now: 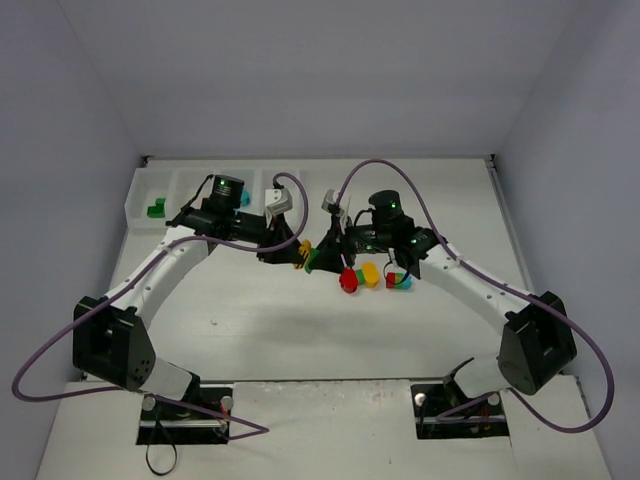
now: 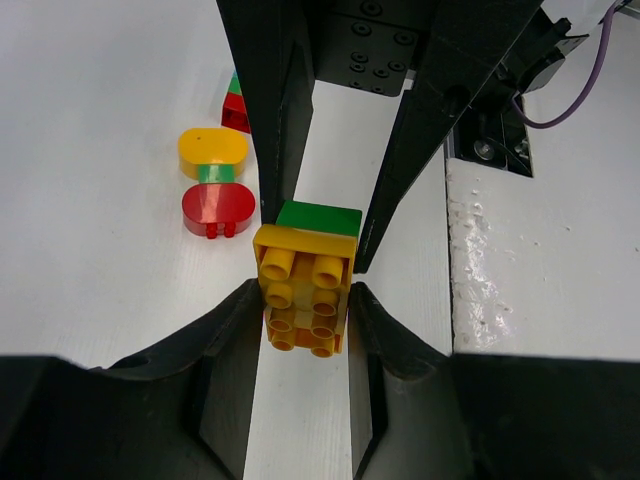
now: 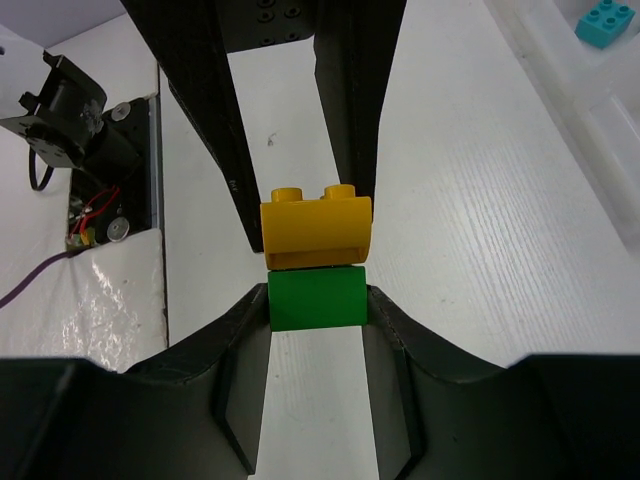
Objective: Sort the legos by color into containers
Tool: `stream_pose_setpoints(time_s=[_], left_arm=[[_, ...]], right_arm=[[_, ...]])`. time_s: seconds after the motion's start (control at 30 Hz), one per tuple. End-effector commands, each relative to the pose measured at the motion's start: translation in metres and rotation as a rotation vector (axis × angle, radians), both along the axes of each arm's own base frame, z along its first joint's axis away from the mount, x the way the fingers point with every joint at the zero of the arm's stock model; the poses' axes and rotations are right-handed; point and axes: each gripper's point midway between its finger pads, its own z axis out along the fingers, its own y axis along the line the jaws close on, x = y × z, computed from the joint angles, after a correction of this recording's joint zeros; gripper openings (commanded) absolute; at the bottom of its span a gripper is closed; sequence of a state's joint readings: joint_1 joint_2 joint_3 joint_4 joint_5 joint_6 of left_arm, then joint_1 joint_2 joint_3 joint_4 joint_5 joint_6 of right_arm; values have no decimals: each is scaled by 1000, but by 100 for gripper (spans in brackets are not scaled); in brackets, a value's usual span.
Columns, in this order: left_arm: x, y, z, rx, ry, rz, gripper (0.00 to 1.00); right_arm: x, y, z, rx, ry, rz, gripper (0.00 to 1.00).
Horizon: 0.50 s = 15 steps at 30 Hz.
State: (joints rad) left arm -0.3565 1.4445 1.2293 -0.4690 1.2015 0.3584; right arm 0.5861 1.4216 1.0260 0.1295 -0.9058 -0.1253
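The green and cyan bricks are in the other sections, so my left gripper will next move outward, off the green brick, over the tray's end section (image 1: pixel 265 182) to release the yellow brick.
A yellow brick (image 2: pixel 303 290) and a green brick (image 3: pixel 315 298) are stuck together, held above the table between both arms. My left gripper (image 2: pixel 303 295) is shut on the yellow brick. My right gripper (image 3: pixel 317 300) is shut on the green brick. In the top view the two grippers meet, left (image 1: pixel 297 256) and right (image 1: pixel 316 254). The tray (image 1: pixel 135 205) lies at the back left, with a green brick (image 1: pixel 155 209) and a cyan brick (image 1: pixel 243 198) in separate compartments.
A rounded stack of red, green and yellow (image 2: pixel 215 185) lies on the table, its red end (image 1: pixel 349 281) just right of the grippers. A red, green and cyan stack (image 1: pixel 398 279) lies beside it. The tray's edge (image 3: pixel 580 70) shows in the right wrist view.
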Motion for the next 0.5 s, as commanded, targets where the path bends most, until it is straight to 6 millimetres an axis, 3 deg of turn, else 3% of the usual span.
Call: stream_pose_setpoints(time_s=[0.0,0.1,0.47], left_arm=[[15,10,37,-64,-132,7,5],[21,18,37,-57,-136,28,5],[40,31,27,-35,-106,90,4]], right_arm=[[0,-8,-9,-7,-11,-6,0],[0,-13,-20,-24,7,-22,0],[8,-30,-21,-22,15,-73,0]])
